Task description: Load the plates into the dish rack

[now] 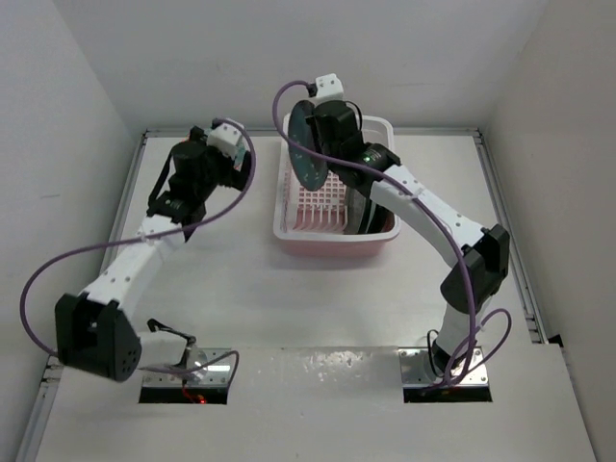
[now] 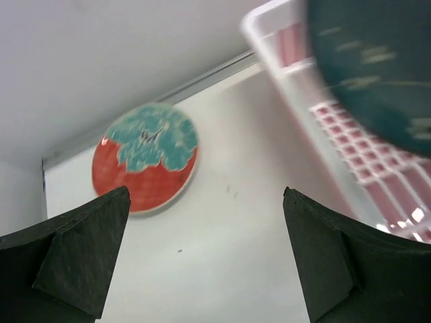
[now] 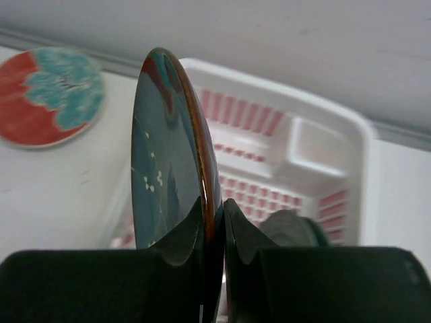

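Observation:
The plate in my right gripper goes back and down next, into the rack beside the standing dark plates, where the slots stand empty (image 1: 330, 214) (image 3: 252, 210).
My right gripper (image 1: 325, 130) (image 3: 215, 202) is shut on the rim of the darker teal plate (image 1: 310, 146) (image 3: 168, 148). It holds the plate upright on edge above the rear left part of the pink-and-white dish rack (image 1: 289, 226) (image 3: 363, 155). Dark plates (image 1: 371, 217) stand on edge at the rack's right side, and one shows in the right wrist view (image 3: 293, 229). The red plate with teal across one side (image 2: 145, 158) (image 3: 50, 97) lies flat on the table left of the rack; the left arm hides most of it in the top view. My left gripper (image 1: 229, 166) (image 2: 205, 192) is open and empty, above the table near the red plate.
White walls close in the table at the back and on both sides. The held plate (image 2: 377, 60) and the rack's left rim (image 2: 283, 60) lie close to the right of my left gripper. Purple cables loop from both arms.

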`<state>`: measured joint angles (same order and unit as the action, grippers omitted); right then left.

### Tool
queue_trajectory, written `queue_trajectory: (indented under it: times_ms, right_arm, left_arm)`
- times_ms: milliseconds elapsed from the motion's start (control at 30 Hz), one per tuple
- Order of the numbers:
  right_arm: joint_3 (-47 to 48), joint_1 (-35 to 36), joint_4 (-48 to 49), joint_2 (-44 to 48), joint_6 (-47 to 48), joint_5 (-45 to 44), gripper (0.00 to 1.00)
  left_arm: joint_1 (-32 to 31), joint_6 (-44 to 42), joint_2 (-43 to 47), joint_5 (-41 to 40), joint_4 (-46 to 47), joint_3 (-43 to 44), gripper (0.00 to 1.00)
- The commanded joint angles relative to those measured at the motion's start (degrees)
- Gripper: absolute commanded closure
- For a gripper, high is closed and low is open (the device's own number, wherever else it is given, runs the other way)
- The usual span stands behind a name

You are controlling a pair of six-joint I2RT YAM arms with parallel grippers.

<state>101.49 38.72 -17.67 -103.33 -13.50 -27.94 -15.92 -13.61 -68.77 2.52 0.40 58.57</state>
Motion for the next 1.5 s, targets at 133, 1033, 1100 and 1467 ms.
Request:
queue_trajectory:
  times_ms: [133, 1033, 1100, 1467]
  right_arm:
    - [9.8, 4.7, -0.8, -0.6, 12.0, -25.9, 1.0]
    - [0.4, 3.7, -19.3, -6.2, -10.2, -32.9, 1.0]
    - [1.5, 3.9, -20.9, -7.8, -10.1, -32.9, 1.0]
    - [-2.1, 2.3, -27.7, -7.9, -17.9, -31.2, 0.98]
  left_arm:
    - [10.0, 13.9, -16.9, -12.3, -1.0, 12.3, 0.0]
    - [18.0, 14.9, -35.4, 0.6, 0.2, 19.8, 0.0]
    - [18.0, 14.4, -35.4, 0.6, 0.2, 19.8, 0.0]
    - [18.0, 14.4, -35.9, 0.6, -0.3, 20.9, 0.0]
